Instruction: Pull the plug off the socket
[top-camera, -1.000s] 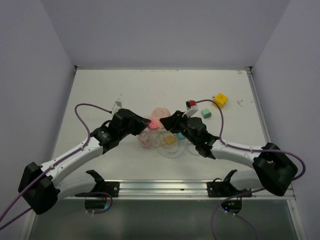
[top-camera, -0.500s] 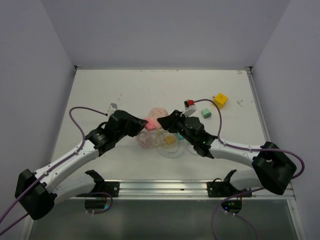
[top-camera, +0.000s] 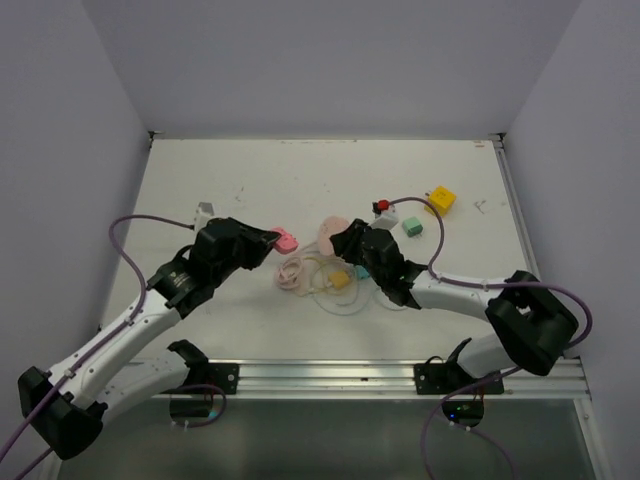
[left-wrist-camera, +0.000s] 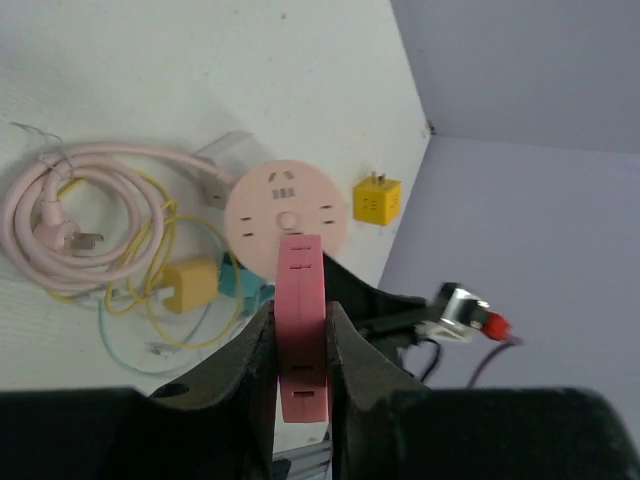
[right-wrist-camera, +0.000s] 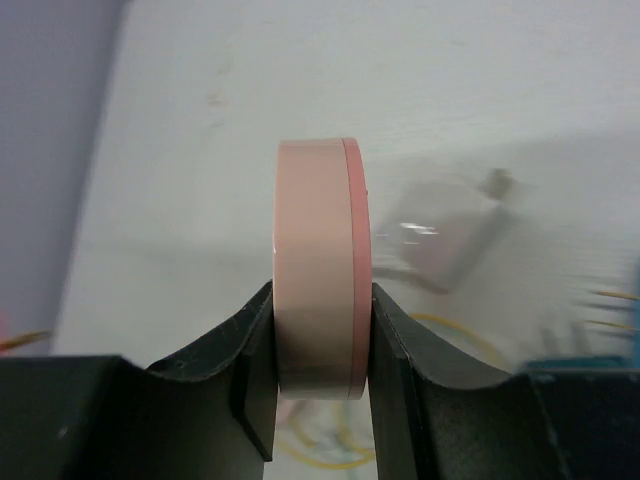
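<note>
I will next lower my left gripper toward the right in the top view, onto the tabletop by the yellow plug, since its pink-red plug (top-camera: 286, 241) is off the socket.
My left gripper (top-camera: 272, 240) is shut on the pink-red plug (top-camera: 286, 241); in the left wrist view the plug (left-wrist-camera: 300, 300) sits edge-on between the fingers (left-wrist-camera: 245, 350). The plug is apart from the round pale-pink socket (top-camera: 329, 231), with a gap between them. The socket's face with its holes shows in the left wrist view (left-wrist-camera: 287, 210). My right gripper (top-camera: 343, 240) is shut on the socket, which stands on edge between its fingers (right-wrist-camera: 320, 290) above the table.
A coiled pink cable (top-camera: 298, 272), a yellow plug (top-camera: 341, 281) and a teal piece (top-camera: 361, 272) with thin wires lie below the socket. A green block (top-camera: 411, 228) and a yellow cube (top-camera: 441, 199) lie to the right.
My left arm has drawn back to the left with the plug, which has come off the socket. My right gripper kept hold of the socket and shifted slightly.
</note>
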